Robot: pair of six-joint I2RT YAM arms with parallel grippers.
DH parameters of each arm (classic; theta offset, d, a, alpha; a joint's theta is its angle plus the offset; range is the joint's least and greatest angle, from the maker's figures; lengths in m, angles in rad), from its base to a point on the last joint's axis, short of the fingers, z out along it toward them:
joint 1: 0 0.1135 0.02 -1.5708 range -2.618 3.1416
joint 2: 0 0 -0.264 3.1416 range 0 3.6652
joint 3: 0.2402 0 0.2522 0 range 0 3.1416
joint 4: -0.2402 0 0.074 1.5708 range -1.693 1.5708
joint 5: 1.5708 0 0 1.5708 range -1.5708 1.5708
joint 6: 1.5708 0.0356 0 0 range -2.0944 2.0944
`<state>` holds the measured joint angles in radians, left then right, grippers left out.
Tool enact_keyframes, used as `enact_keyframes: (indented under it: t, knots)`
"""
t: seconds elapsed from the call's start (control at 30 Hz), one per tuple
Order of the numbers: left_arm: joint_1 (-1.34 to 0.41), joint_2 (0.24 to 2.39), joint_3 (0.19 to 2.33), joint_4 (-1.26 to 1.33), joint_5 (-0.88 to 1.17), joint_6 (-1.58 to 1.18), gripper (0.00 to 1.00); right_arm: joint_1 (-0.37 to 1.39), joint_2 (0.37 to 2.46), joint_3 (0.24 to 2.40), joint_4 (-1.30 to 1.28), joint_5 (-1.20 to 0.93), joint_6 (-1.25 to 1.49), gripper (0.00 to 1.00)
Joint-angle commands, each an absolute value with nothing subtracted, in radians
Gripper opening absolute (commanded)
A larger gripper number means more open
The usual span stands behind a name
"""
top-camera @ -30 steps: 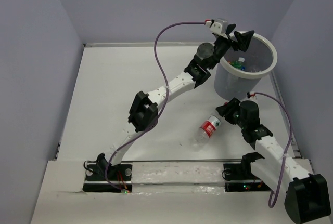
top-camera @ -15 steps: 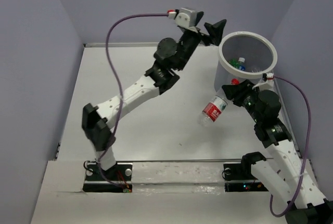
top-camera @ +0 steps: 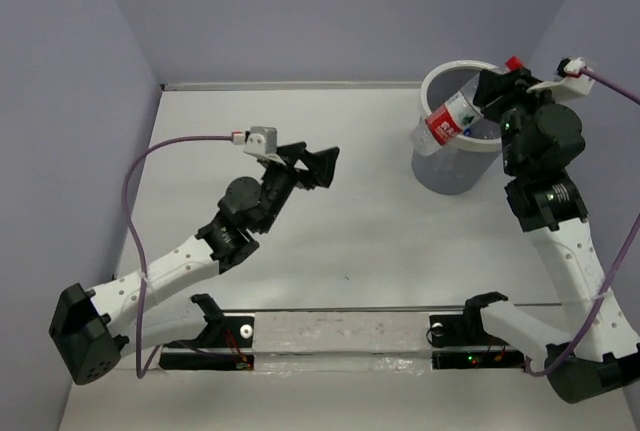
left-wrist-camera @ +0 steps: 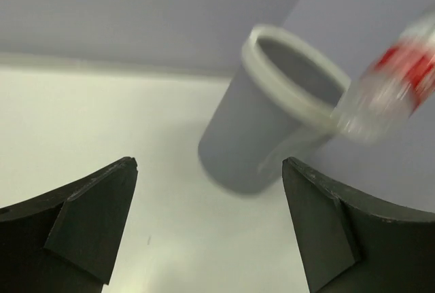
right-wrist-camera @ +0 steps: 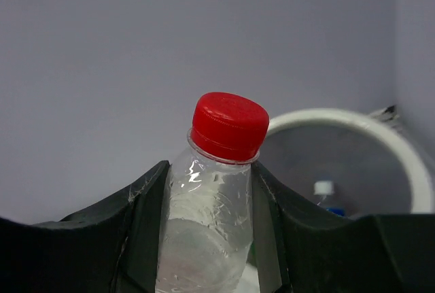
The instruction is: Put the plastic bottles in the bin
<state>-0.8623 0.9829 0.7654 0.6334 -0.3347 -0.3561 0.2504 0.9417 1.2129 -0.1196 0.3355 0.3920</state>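
Note:
The bottle's base still sticks out past the bin's near rim, so it moves outward next with my right gripper over the bin's opening before release.
My right gripper [top-camera: 495,89] is shut on a clear red-labelled bottle [top-camera: 448,121] with a red cap [right-wrist-camera: 228,125], holding it tilted over the near-left rim of the light-grey bin [top-camera: 440,166]. In the right wrist view the fingers [right-wrist-camera: 139,218] clamp the bottle's neck [right-wrist-camera: 207,211], and the bin's white rim [right-wrist-camera: 353,119] lies behind with a white-capped bottle [right-wrist-camera: 325,191] inside. My left gripper [top-camera: 318,166] is open and empty over the table's middle. In the left wrist view the bin [left-wrist-camera: 258,143] and the blurred bottle [left-wrist-camera: 387,89] lie ahead.
White table [top-camera: 350,221] enclosed by lavender walls. The bin stands at the far right corner near the right wall. A metal rail [top-camera: 340,326] with both arm bases runs along the near edge.
My right gripper lifted the red-labelled bottle from the table up to the bin's rim. My left arm pulled back from the bin, down and left to mid-table.

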Motion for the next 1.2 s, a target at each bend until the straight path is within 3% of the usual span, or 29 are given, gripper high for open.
enact_keyframes:
  t: [0.0,0.37,0.43,0.47,0.5,0.53,0.63,0.87,0.97,1.17]
  knots:
    - [-0.87,0.934,0.6,0.511,-0.195,-0.491,0.99,0.258,1.066,1.38,0.089,0.735,0.073,0.35]
    - [-0.876,0.581,0.443,0.262,-0.205,-0.479,0.99,0.258,1.443,1.405,0.909,0.854,-0.704,0.37]
    - [-0.876,0.549,0.433,0.264,-0.222,-0.476,0.99,0.258,1.523,1.358,1.037,0.883,-0.805,0.45]
    - [-0.876,0.552,0.433,0.268,-0.222,-0.476,0.99,0.258,1.523,1.35,1.037,0.884,-0.799,0.55]
    - [-0.876,0.558,0.436,0.275,-0.215,-0.474,0.99,0.258,1.528,1.33,1.029,0.908,-0.787,0.76]
    - [-0.876,0.575,0.443,0.275,-0.213,-0.471,0.99,0.268,1.523,1.319,0.996,0.913,-0.755,0.86]
    - [-0.876,0.603,0.462,0.262,-0.216,-0.468,0.99,0.279,1.497,1.313,0.931,0.936,-0.691,0.99]
    - [-0.874,0.611,0.483,0.288,-0.199,-0.459,0.99,0.301,1.254,1.394,0.355,0.686,-0.183,1.0]
    - [-0.876,0.609,0.491,0.296,-0.202,-0.457,0.99,0.301,1.162,1.388,0.222,0.611,-0.041,1.0]
    - [-0.876,0.655,0.554,0.288,-0.161,-0.434,0.99,0.301,0.977,1.267,0.109,0.193,0.223,1.0]
